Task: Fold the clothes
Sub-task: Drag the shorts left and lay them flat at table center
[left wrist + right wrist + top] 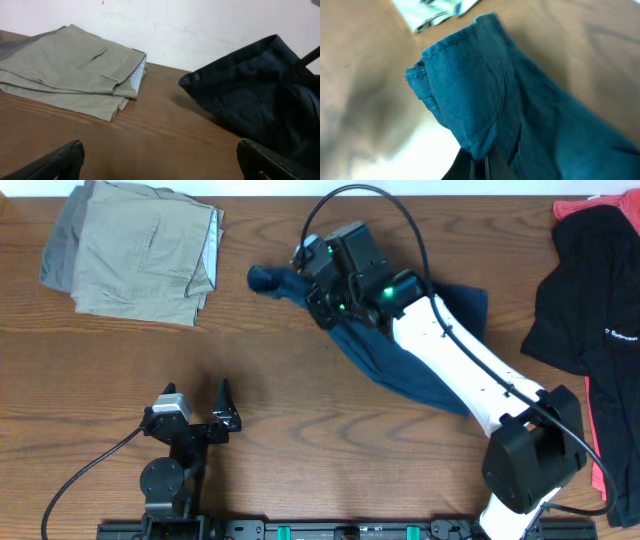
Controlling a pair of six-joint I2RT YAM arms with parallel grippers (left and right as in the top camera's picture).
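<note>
Next I need to move my right gripper back and down, spreading the pinched fold over the nearer bare wood, since one end of the shorts hangs bunched above the table.
The navy-blue shorts lie crumpled in the middle of the table, one end lifted toward the left. My right gripper is shut on a pinched fold of them and holds it above the wood. In the right wrist view the blue fabric hangs from the fingers. The left wrist view shows the shorts at the right. My left gripper is open and empty near the front left, its fingers spread wide over bare wood.
Folded khaki and grey shorts lie at the back left, also in the left wrist view. A black garment with a small white logo and a pink one lie at the right edge.
</note>
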